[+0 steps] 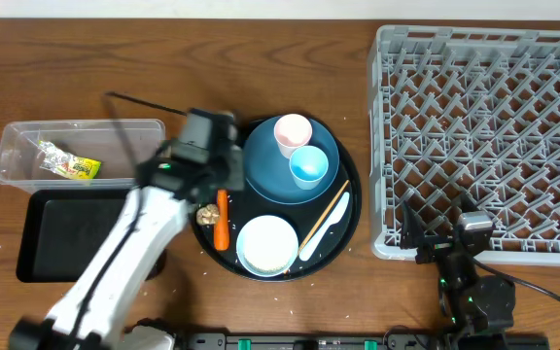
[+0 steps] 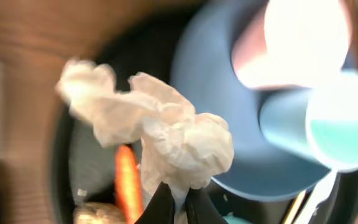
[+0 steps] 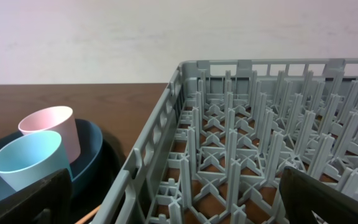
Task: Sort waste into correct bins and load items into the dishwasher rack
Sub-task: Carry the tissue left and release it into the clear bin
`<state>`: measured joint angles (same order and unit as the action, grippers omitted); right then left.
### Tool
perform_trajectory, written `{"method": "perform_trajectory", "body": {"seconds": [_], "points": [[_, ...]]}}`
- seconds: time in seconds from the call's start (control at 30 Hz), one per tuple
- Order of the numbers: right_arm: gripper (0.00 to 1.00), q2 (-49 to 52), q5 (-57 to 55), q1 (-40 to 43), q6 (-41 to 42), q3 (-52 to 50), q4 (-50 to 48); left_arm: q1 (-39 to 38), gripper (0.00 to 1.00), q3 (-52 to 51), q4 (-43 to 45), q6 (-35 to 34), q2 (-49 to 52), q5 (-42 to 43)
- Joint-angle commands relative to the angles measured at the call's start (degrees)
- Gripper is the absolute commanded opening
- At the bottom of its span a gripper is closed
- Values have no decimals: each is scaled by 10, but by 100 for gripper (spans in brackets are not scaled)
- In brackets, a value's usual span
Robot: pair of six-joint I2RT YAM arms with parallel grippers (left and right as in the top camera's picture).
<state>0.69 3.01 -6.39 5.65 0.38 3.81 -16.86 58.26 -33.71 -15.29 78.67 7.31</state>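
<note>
My left gripper swings over the clear tub [image 1: 110, 159] next and releases the paper by the wrapper, since the tub lies to the gripper's left in the overhead view.
My left gripper [image 2: 179, 200] is shut on the crumpled white paper [image 2: 166, 134] and holds it above the left side of the big round black tray [image 1: 350, 226]; in the overhead view the gripper [image 1: 220, 185] hides the paper. Below lie the orange carrot [image 1: 222, 220] and the brown lump [image 1: 207, 211]. The dark-blue plate [image 1: 272, 165] carries the pink cup [image 1: 293, 131] and light blue cup [image 1: 308, 165]. The white bowl [image 1: 266, 245], white knife [image 1: 325, 228] and chopstick [image 1: 327, 212] lie on the round tray. My right gripper [image 3: 179, 199] is open and empty at the grey rack's [image 1: 484, 126] front-left corner.
The clear tub [image 1: 115, 131] at the left holds the green-yellow snack wrapper [image 1: 67, 163]. The flat black tray [image 1: 66, 233] lies just in front of it. My left arm [image 1: 124, 253] crosses over the flat tray's right end. The rack fills the right side of the table.
</note>
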Motion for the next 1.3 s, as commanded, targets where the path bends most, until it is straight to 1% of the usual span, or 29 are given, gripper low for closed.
{"method": "perform_trajectory", "body": {"seconds": [0.0, 0.1, 0.27, 0.37, 0.53, 0.57, 0.6, 0.63, 0.7, 0.73, 0.83, 0.9, 0.97, 1.13, 1.23, 1.27], "points": [[99, -2, 0, 6, 3, -1, 2, 65, 6, 12, -5, -36, -39, -7], [99, -2, 0, 6, 3, -1, 2, 151, 6, 12, -5, -57, -55, -9], [99, -2, 0, 6, 3, -1, 2, 289, 6, 12, -2, -103, -41, -9], [99, -2, 0, 6, 3, -1, 2, 349, 6, 12, 13, -115, -20, -8], [99, -2, 0, 6, 3, -1, 2, 411, 7, 12, 54, -118, 23, 0], [99, -2, 0, 6, 3, -1, 2, 418, 14, 12, 64, -121, 32, 2], [99, -2, 0, 6, 3, -1, 2, 422, 24, 12, 76, -121, 43, 2], [99, -2, 0, 6, 3, -1, 2, 425, 28, 12, 89, -121, 52, 2], [99, -2, 0, 6, 3, -1, 2, 426, 33, 12, 119, -120, 70, 2], [99, -2, 0, 6, 3, -1, 3, 426, 38, 12, 131, -120, 76, 2], [99, -2, 0, 6, 3, -1, 2, 426, 59, 12, 156, -120, 82, 2], [99, -2, 0, 6, 3, -1, 2, 426, 60, 12, 170, -119, 78, 9], [99, -2, 0, 6, 3, -1, 2, 426, 60, 13, 181, -100, 68, 37], [99, -2, 0, 6, 3, -1, 2, 405, 55, 17, 176, -99, 12, 54], [99, -2, 0, 6, 3, -1, 2, 378, 46, 17, 146, -99, -33, 54], [99, -2, 0, 6, 3, -1, 2, 363, 44, 17, 123, -100, -52, 54]]}}
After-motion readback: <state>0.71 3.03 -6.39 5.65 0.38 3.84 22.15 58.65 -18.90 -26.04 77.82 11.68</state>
